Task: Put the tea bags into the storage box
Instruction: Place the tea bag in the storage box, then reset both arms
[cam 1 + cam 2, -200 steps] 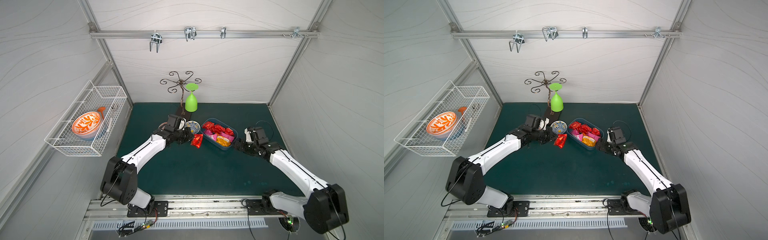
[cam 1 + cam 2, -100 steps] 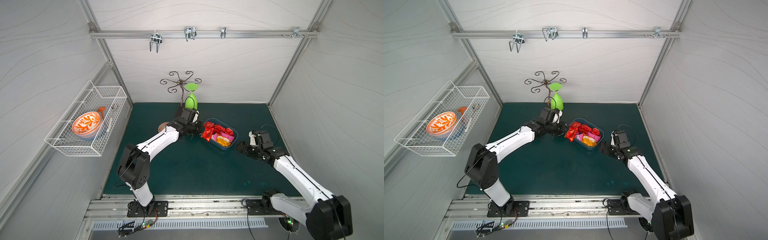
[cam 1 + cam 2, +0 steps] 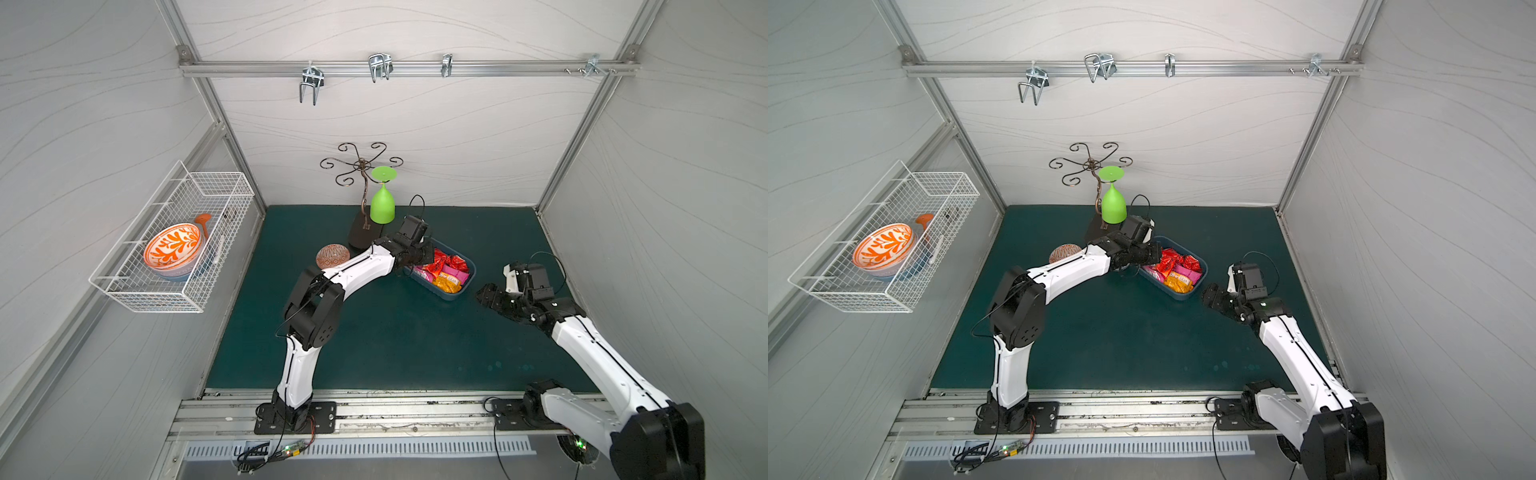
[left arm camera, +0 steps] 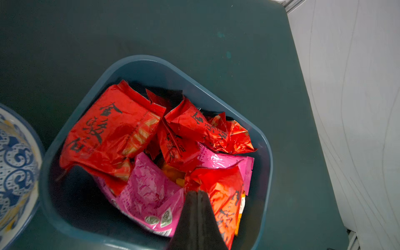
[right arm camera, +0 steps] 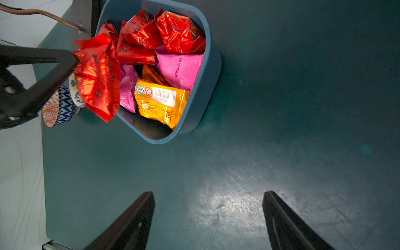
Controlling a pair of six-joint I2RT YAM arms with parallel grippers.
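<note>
Next, my left gripper eases down over the middle of the pile and releases the crumpled red tea bag [image 4: 225, 194], since the bag already hangs over the open box.
The storage box [image 3: 466, 286] [image 3: 1200, 283] [image 4: 151, 60] [image 5: 208, 71] is a dark blue tub on the green mat, right of centre. Several tea bags [image 3: 451, 272] [image 3: 1179, 272] [image 4: 112, 129] [image 5: 161, 99], red, pink and orange-yellow, lie piled inside it. My left gripper [image 3: 428, 258] [image 3: 1156, 255] [image 4: 197, 192] [image 5: 72, 58] is shut on a crumpled red tea bag [image 4: 225, 194] [image 5: 97, 75]. That bag hangs just above the box at its bowl-side end. My right gripper [image 3: 487, 293] [image 3: 1210, 297] [image 5: 208, 194] is open and empty, low over bare mat to the right of the box.
A blue-and-yellow patterned bowl [image 4: 17, 151] [image 5: 74, 91] and a brown patterned bowl [image 3: 332, 255] [image 3: 1065, 253] sit left of the box. A green glass [image 3: 382, 205] hangs upside down on a metal stand behind. On the left wall a white wire basket [image 3: 208, 291] holds an orange bowl.
My left arm swung right, carrying the red tea bag from the mat beside the box to over the box. My right gripper drew back from the box, still open.
</note>
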